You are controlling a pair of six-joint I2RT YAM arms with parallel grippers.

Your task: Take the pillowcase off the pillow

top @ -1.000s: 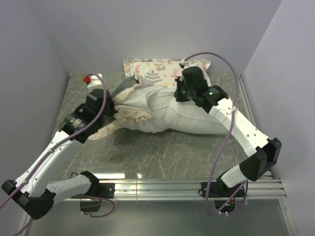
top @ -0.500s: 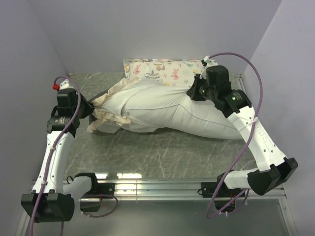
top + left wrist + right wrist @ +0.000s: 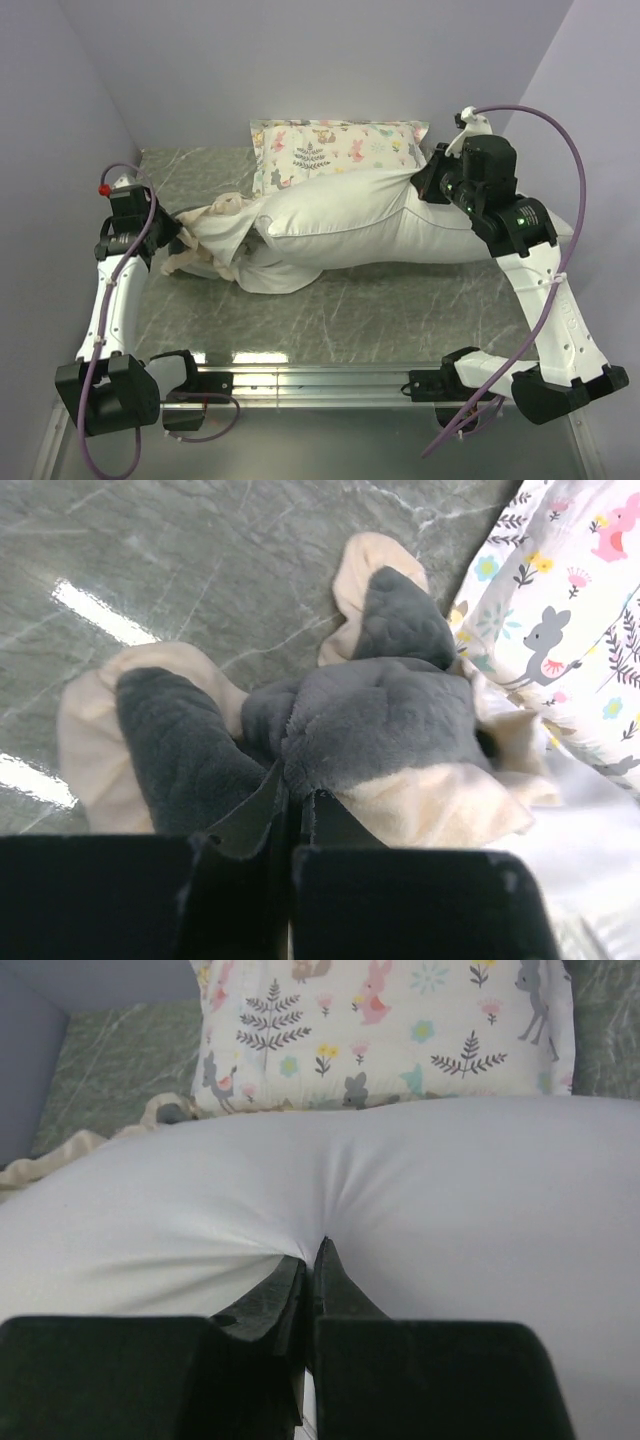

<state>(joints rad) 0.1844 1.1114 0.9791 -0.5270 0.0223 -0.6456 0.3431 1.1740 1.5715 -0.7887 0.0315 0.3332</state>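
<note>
My left gripper needs to move down and back toward the tabletop below to let go of the plush. The pillow's end is nearly bare of the bunched pillowcase.
The plain white pillow (image 3: 400, 215) lies across the middle of the table. My right gripper (image 3: 428, 182) is shut on a pinch of its fabric near the middle of its length; the right wrist view shows the jaws (image 3: 312, 1258) closed on the white pillow (image 3: 450, 1210). The pillowcase (image 3: 222, 235), dark grey plush with a cream frill, is bunched at the pillow's left end. My left gripper (image 3: 172, 238) is shut on it; the left wrist view shows the jaws (image 3: 295, 795) pinching the grey plush of the pillowcase (image 3: 370, 710).
A small pastel animal-print pillow (image 3: 340, 146) lies against the back wall behind the white pillow, also in the wrist views (image 3: 380, 1030) (image 3: 570, 610). Grey marble tabletop (image 3: 380, 310) shows in front. Walls close in on the left, back and right.
My left gripper has drawn the pillowcase leftward and my right gripper has pulled the pillow to the right. More of the white pillow now lies bare and stretched out.
</note>
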